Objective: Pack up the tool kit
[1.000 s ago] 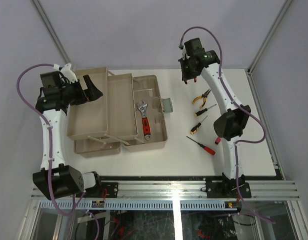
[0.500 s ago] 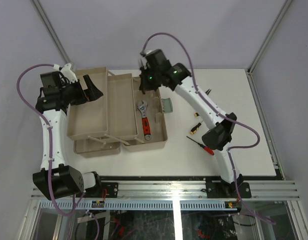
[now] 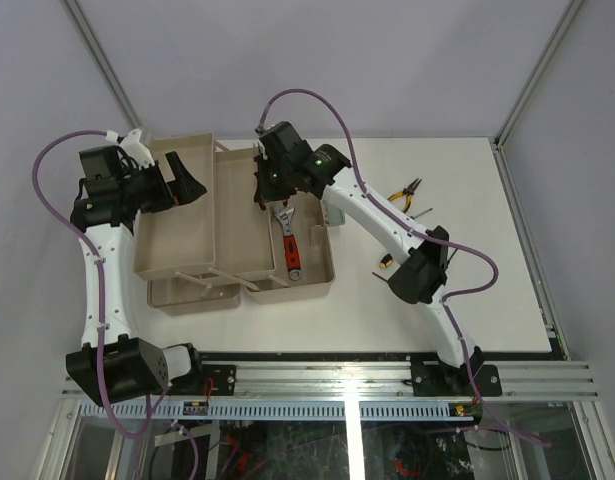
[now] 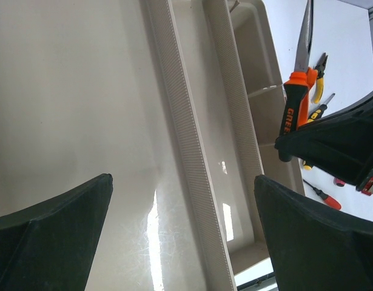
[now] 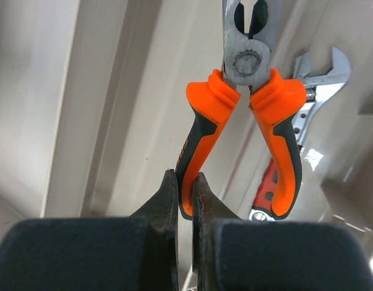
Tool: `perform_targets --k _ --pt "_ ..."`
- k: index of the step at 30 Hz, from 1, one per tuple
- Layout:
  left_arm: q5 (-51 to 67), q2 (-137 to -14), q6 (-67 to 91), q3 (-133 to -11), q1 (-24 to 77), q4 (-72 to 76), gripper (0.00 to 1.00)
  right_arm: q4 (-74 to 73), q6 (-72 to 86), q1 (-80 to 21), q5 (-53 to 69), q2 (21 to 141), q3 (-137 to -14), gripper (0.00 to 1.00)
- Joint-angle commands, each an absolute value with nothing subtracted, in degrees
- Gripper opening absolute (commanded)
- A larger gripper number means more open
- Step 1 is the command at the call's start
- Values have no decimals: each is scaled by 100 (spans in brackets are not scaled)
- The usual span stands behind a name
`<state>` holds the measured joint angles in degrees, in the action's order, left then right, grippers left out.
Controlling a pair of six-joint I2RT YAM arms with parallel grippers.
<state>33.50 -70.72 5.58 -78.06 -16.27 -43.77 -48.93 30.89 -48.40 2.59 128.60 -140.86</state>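
I need to shift my right gripper left in the top view and lower it to release the pliers, since the toolbox's middle tray below is empty.
The tan toolbox stands open at the left, its beige trays swung out. A red-handled wrench lies in its bottom; it also shows in the right wrist view. My right gripper hangs over the box, shut on one handle of orange-handled pliers that hang open, jaws pointing away. My left gripper is open and empty above the left tray. The held pliers also show in the left wrist view.
Yellow-handled pliers and a small screwdriver lie on the white table to the right of the box. Another yellow-handled screwdriver lies partly under my right arm. A red screwdriver shows in the left wrist view.
My right arm has swung left from above the table's far right to over the open toolbox. The left arm has not moved.
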Motion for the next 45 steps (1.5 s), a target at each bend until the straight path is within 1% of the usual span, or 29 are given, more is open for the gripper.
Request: perform_targets --k 1,8,15,22,25,33,40,41,42,44,45 --pt "3489 -6982 650 -7752 -1645 -4194 100 -4313 3420 -5136 426 13001 -14443 0" --pt "3467 -6970 624 -7761 -1652 -4198 100 -4121 3663 -5254 687 13359 -14551 0" --pt "3480 -7012 625 -7742 -1651 -4196 100 -3969 3661 -5317 808 13399 -14487 0" --pt "3472 -7049 617 -7700 -1649 -4177 100 -3291 3361 -5407 1067 13291 -14413 0" --pt "3444 -7050 600 -7696 -1645 -4182 100 -3406 3379 -5401 1025 13465 -14598 0" --pt "3420 -7019 572 -7643 -1652 -4177 100 -3305 3363 -5245 885 13865 -14519 0" --pt "3429 -7029 561 -7594 -1648 -4191 100 -3262 3393 -4934 425 14006 -14589 0" --pt "3432 -7036 555 -7595 -1645 -4188 100 -3250 3400 -4900 364 13990 -14551 1" --pt "3439 -7046 564 -7602 -1644 -4190 100 -3226 3401 -4858 310 13973 -14502 4" --pt "3437 -7064 568 -7610 -1647 -4192 100 -3159 3393 -4803 238 13928 -14388 15" --pt "3441 -7066 563 -7618 -1651 -4187 100 -3139 3374 -4785 226 13923 -14350 20"
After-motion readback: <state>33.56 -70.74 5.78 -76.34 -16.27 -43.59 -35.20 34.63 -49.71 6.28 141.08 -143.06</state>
